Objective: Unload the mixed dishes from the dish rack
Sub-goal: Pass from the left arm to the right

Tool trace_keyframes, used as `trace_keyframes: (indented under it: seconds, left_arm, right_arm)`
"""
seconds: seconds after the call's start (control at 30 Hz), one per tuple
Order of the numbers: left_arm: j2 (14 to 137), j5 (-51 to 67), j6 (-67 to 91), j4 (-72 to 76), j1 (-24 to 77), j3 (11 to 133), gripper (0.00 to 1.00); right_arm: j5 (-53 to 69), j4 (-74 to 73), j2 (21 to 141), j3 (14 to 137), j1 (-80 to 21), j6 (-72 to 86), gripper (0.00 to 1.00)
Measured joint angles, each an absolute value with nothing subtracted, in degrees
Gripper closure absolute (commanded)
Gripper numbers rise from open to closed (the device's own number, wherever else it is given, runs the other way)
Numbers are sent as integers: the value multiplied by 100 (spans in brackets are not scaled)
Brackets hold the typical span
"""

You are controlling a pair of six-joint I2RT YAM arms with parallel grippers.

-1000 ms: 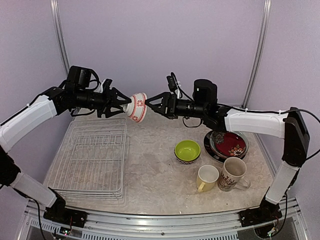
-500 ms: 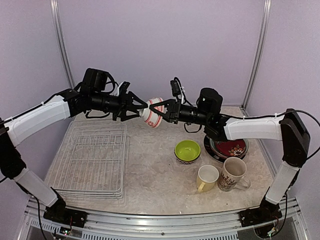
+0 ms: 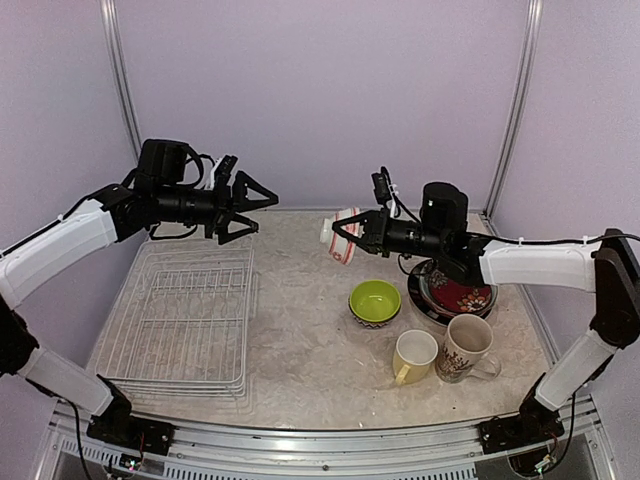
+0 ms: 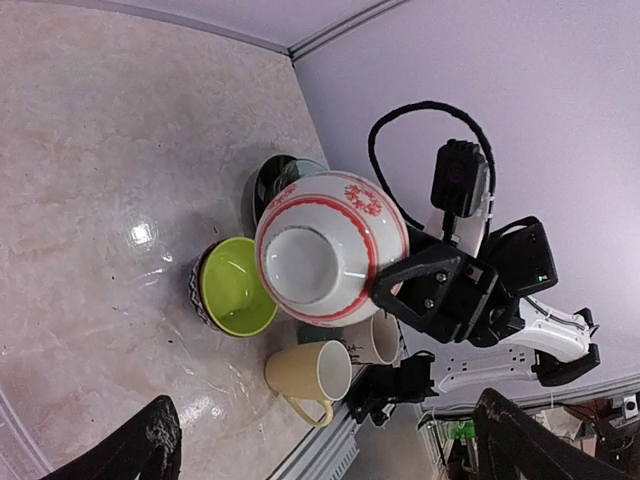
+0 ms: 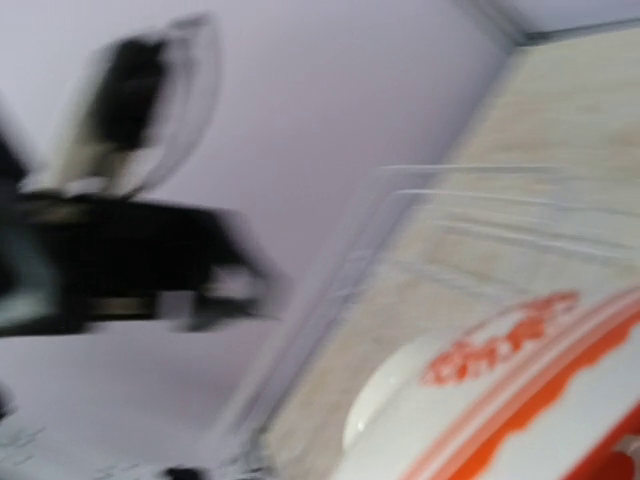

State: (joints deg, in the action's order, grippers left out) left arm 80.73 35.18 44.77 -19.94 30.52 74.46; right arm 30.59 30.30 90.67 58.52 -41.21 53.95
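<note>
The lime-green bowl (image 3: 375, 300) stands open and empty, so my right gripper should turn to point down, lower its bowl into that one and then release it.
My right gripper (image 3: 352, 233) is shut on the rim of the red-white patterned bowl (image 3: 338, 236), holding it in the air over the middle back of the table. The left wrist view shows that bowl (image 4: 330, 250) bottom-on, with the right gripper's black fingers (image 4: 432, 285) clamped on its edge. The right wrist view is blurred, with the bowl (image 5: 520, 400) filling its lower right. My left gripper (image 3: 262, 212) is open and empty, above the far end of the white wire dish rack (image 3: 180, 310). No dishes show in the rack.
The lime-green bowl (image 3: 375, 300) sits right of centre. A stack of plates with the dark red floral plate (image 3: 460, 288) on top lies behind the yellow mug (image 3: 415, 355) and the cream patterned mug (image 3: 466, 347). Purple walls close the back and sides.
The left gripper let go of the bowl, opened wide and drew back to the left. The right gripper closed on the bowl's rim and carried it right and lower.
</note>
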Motion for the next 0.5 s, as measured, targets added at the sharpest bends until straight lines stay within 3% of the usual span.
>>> trace_keyframes:
  seconds: [0.23,0.5]
  left_arm:
    - [7225,3441,4375,-1981,2497,7137,1]
    - [7231,3406,4414,-1973,2412,6919,1]
  right_arm:
    - [1999,576,8892,6200,-3994,4320,100]
    - [705,-1938,9179,7354,-4045,3356,100]
